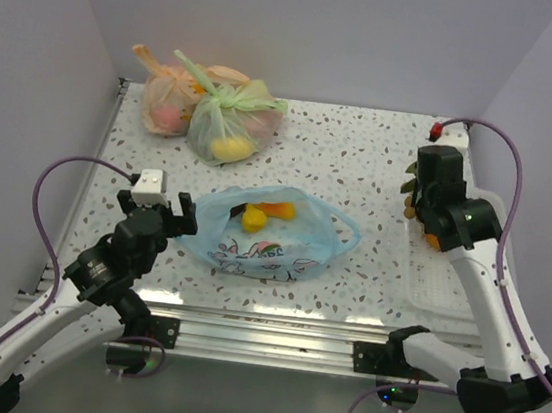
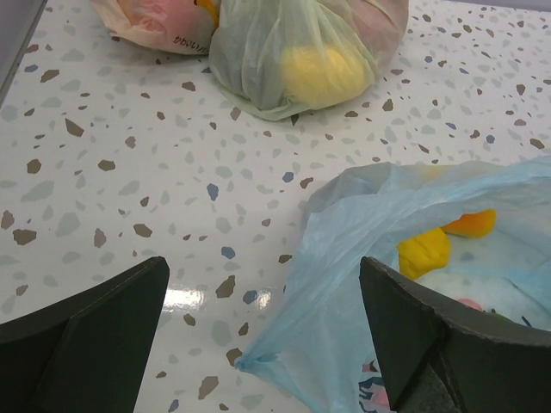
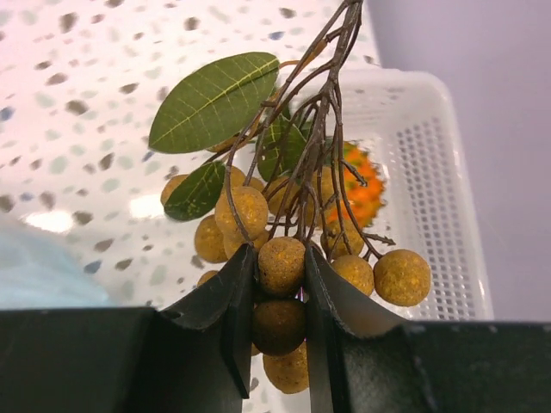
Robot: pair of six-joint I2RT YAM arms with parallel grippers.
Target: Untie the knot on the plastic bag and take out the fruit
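Next, my right gripper shifts away from the bag past the pineapple, then lowers over the basket to drop the berries in, as the tan berries hang across the basket's edge.
The light blue plastic bag lies mid-table with its mouth open; its knot is out of view. A yellow fruit and an orange one rest inside it, also seen as the yellow piece in the left wrist view. My left gripper stands open above the bag's left edge, and the bag's corner lies on the table well below its open jaws, untouched. My right gripper is shut on the bunch of tan berries, hanging over the white basket. An orange pineapple lies in that basket.
A green bag and an orange bag, both tied and holding fruit, sit at the back left. The white basket stands along the right edge. The red end of a purple cable sits on my right gripper's wrist.
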